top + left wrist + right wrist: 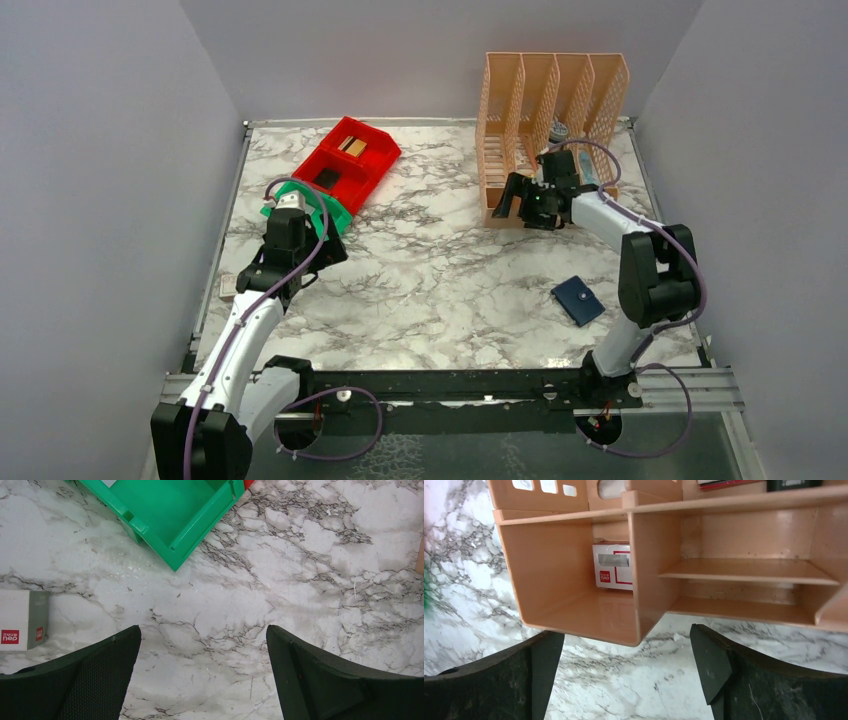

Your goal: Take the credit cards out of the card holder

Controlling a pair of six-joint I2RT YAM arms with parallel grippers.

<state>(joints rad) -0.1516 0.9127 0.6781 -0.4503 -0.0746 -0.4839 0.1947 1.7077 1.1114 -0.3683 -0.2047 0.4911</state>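
Note:
A thin wall parts the red bin's sections, so my right gripper goes left in the top view next and closes on that wall's near end.
The card holder (578,300), a small dark navy wallet, lies shut and flat on the marble table at the right, beside my right arm's elbow. Gold and black cards show in the red bin. Neither wrist view shows the holder. My left gripper (288,262) (203,630) hangs open over bare marble at the left, just below the green bin's corner and far from the holder. My right gripper (508,198) (626,632) is open at the front left corner of the orange organizer, with nothing between its fingers.
A red bin (345,160) with small items stands at the back left, with a green bin (335,213) (165,515) against it. The orange file organizer (545,110) (574,580) holds a white box (613,572). Another white box (228,288) (22,620) lies by the left edge.

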